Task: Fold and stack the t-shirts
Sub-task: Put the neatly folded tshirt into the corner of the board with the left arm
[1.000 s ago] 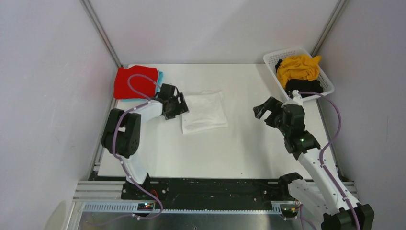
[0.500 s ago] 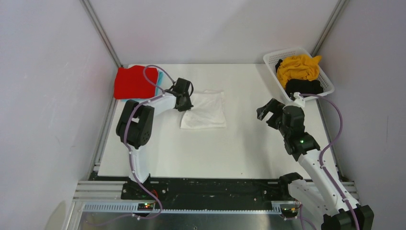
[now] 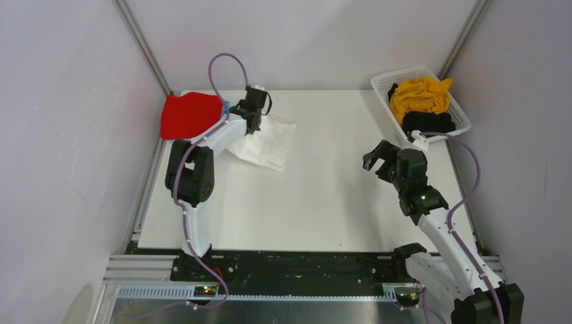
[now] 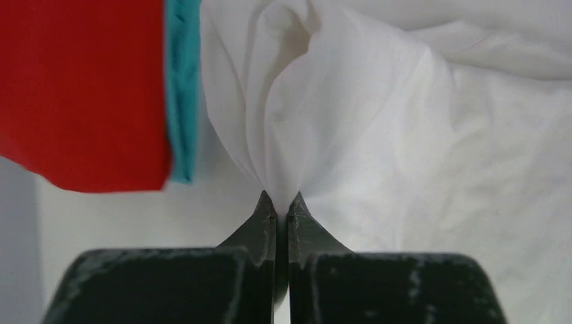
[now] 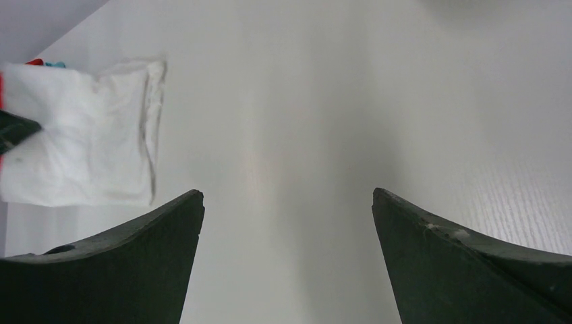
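The robot's left gripper holds the white t-shirt (image 3: pixel 268 142) and will next lift it, move left in the top view, lower it onto the red t-shirt (image 3: pixel 189 115) and let go, as that is the top of the stack.
A folded white t-shirt (image 3: pixel 268 142) lies at the back left of the table, one edge lifted. My left gripper (image 4: pixel 282 202) is shut on a pinch of that white t-shirt (image 4: pixel 405 135), close to the stack. The stack is a folded red t-shirt (image 3: pixel 189 115) over a light blue t-shirt (image 4: pixel 182 81) in the back left corner. A mustard yellow t-shirt (image 3: pixel 419 94) and a black t-shirt (image 3: pixel 427 121) lie crumpled in the basket. My right gripper (image 5: pixel 288 202) hangs open over bare table, far from the white t-shirt (image 5: pixel 81 135).
The white slotted basket (image 3: pixel 382 82) stands at the back right corner. Metal frame posts rise at both back corners, with grey walls close on the left and right sides of the table (image 3: pixel 324 196).
My left gripper closed on the white t-shirt's edge and dragged it back and left toward the red stack. The right arm barely moved.
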